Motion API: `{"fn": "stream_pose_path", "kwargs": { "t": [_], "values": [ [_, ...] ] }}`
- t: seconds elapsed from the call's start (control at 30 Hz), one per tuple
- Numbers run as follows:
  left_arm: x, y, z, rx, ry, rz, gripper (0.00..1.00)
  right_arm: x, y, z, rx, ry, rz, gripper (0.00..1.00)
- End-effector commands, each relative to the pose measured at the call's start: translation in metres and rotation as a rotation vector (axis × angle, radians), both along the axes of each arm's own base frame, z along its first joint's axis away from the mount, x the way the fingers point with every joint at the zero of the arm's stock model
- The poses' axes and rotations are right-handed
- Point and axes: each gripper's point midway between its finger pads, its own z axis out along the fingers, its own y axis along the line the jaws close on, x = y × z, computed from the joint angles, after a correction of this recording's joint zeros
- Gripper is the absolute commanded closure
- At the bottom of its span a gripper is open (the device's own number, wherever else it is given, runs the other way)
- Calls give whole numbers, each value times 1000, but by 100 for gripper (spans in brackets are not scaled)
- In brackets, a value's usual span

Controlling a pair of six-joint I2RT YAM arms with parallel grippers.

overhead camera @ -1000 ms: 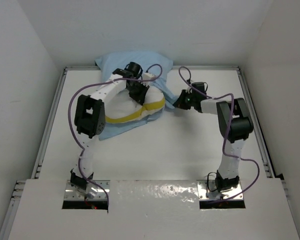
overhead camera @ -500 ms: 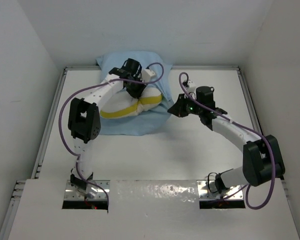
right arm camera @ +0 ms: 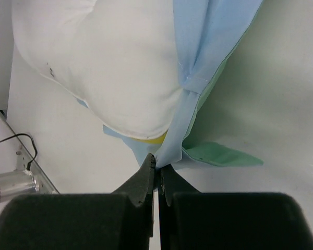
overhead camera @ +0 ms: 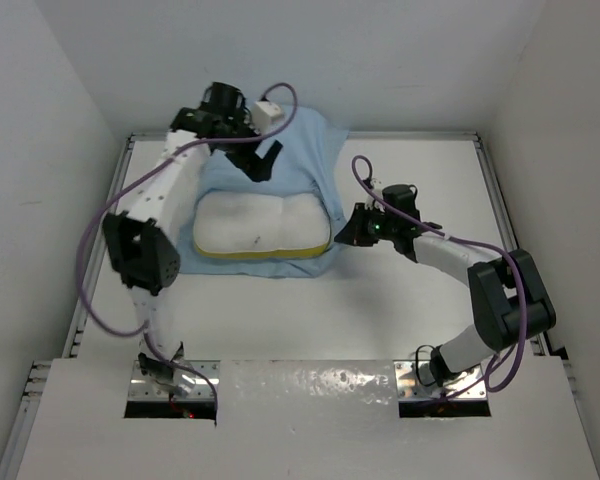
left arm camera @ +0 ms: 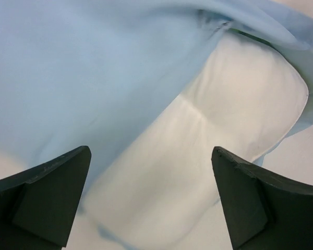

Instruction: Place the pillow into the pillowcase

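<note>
Next, my left gripper lowers back and to the left in the top view, since the pillowcase's edge at the pillow's unheld end (overhead camera: 187, 241) lies there below it.
The white pillow (overhead camera: 263, 223) lies flat on the table, its yellow band (overhead camera: 270, 254) facing the near side. The light blue pillowcase (overhead camera: 298, 150) covers its far part and runs under it. My left gripper (overhead camera: 263, 160) hangs open above the pillowcase behind the pillow, with nothing between its fingers (left arm camera: 47, 192); below it show the pillow (left arm camera: 235, 104) and the pillowcase (left arm camera: 83, 67). My right gripper (overhead camera: 348, 232) is shut on the pillowcase's edge (right arm camera: 198, 78) at the pillow's (right arm camera: 104, 62) right end. A sea-green flap (right arm camera: 219, 154) of the pillowcase lies on the table beside it.
Metal rails run along the table's left side (overhead camera: 110, 215) and right side (overhead camera: 500, 200). White walls close in the back and both sides. The left arm's elbow (overhead camera: 138, 255) stands near the left rail. A cabled metal part (right arm camera: 10, 182) shows at the table edge.
My left gripper has opened, let go of the pillow and swung up to the far left. The pillow has dropped flat with its yellow band toward the near side. The right gripper keeps its hold.
</note>
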Motion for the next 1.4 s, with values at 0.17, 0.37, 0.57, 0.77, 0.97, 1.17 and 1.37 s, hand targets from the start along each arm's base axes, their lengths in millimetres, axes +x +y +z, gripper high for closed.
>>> {"fn": "stream_pose_path", "kwargs": {
  "t": [0.17,0.37,0.57,0.77,0.97,1.17,1.37],
  "values": [
    [-60,233,-62,-12,299,609,0,7,8,9,30,-45,6,100],
    [-92,264,-139,14,430,622,0,9,5,8,-6,-52,8,100],
    [-97,250,-160,-45,448,567,0,5,5,8,5,-54,12,100],
    [-96,226,-182,-40,428,510,0,5,2,2,-5,-51,-9,100],
    [-100,212,-211,35,451,529,11,8,1,2,-9,-55,-22,100],
    [-121,151,-202,-348,664,313,96,3,1,-3,-8,-30,-24,100],
    [-92,164,-49,-648,399,153,100,15,18,93,94,-131,-7,100]
  ]
}}
